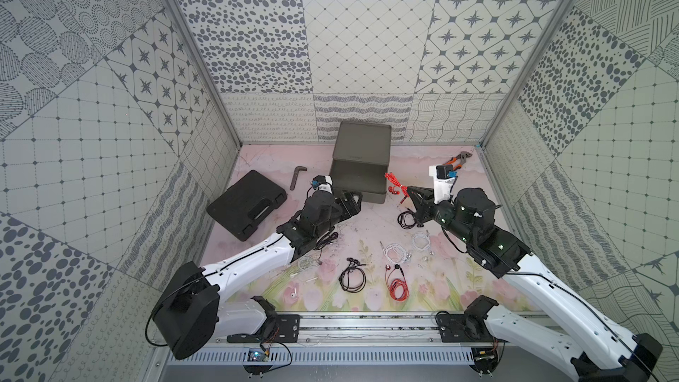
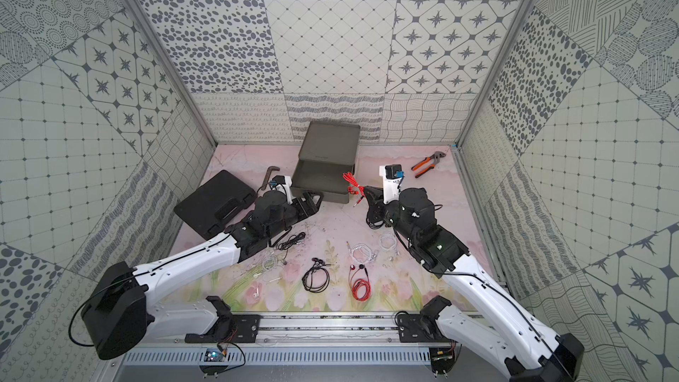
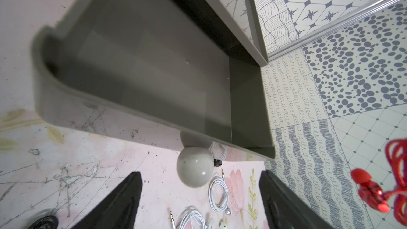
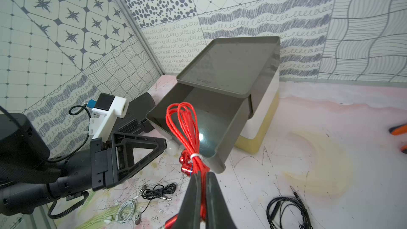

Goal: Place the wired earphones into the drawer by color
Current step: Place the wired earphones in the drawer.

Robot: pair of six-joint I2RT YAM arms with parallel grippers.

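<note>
The open drawer level's bottom is empty, so my right gripper should move outward past the drawer level's near corner, over that bottom, and release the red bundle there.
The drawer stands at the back with its dark grey top tier pulled out and nothing inside. My left gripper is open, and the tier's ball knob sits just ahead of its fingers, untouched. My right gripper is shut on a red bundle of wired earphones, held up at the open tier's front right corner. Black, red and white bundles lie on the table.
A flat black case lies left of my left arm, with an L-shaped metal key to the right of it. Orange-handled pliers lie at the back right. More bundles lie near my arms: black, white, white.
</note>
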